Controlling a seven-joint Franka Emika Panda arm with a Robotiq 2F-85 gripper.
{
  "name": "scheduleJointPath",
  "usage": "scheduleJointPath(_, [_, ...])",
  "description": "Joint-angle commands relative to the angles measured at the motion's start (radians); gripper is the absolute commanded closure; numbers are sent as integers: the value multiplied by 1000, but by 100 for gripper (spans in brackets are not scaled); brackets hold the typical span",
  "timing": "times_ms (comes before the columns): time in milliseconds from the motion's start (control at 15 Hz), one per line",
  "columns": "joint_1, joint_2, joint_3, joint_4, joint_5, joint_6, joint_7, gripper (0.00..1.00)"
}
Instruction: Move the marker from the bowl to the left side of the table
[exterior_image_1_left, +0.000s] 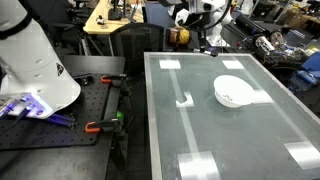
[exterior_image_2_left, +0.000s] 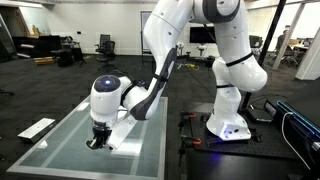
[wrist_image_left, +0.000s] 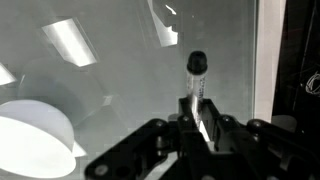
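Note:
My gripper moves slightly down to the bare tabletop by the pale rim (exterior_image_1_left: 200, 61) next and releases the marker there, since that spot lies clear of the bowl.
In the wrist view my gripper (wrist_image_left: 197, 106) is shut on the marker (wrist_image_left: 196, 78). The marker is a slender stick with a black cap that points away from the jaws, just above the table's glossy top (wrist_image_left: 120, 70). The white bowl (wrist_image_left: 35, 140) lies apart from it at the lower left and looks empty. In an exterior view the bowl (exterior_image_1_left: 232, 91) sits right of the table's middle, and my gripper (exterior_image_1_left: 207, 42) hangs over the far end of the table (exterior_image_1_left: 200, 130). In an exterior view the gripper (exterior_image_2_left: 97, 141) is low over the table (exterior_image_2_left: 60, 150). The marker is a small dark stick there, between the gripper's fingers.
The table's pale rim (wrist_image_left: 265, 60) runs close beside the marker. White patches (exterior_image_1_left: 185, 99) mark the tabletop. The robot base (exterior_image_1_left: 30, 60) and orange-handled clamps (exterior_image_1_left: 98, 127) stand on the dark perforated bench beside the table. Cluttered desks lie behind.

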Motion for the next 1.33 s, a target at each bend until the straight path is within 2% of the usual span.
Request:
scheduleJointPath(0, [16,34,-21,13,-29,38,51,96])
scheduleJointPath(333, [14,58,-18,24,-28,40,55,96])
scheduleJointPath(400, [14,60,-17,25,-26,39,54,60])
scheduleJointPath(600, [12,59,-17,25,-23,43,57,42])
scheduleJointPath(867, [20,20,-33,5,-43,36,72,12])
scheduleJointPath(1000, [19,-20,-42,-18,-56,33,83,1])
scheduleJointPath(1267, [14,-120,-59,-70,-71,31,84,0])
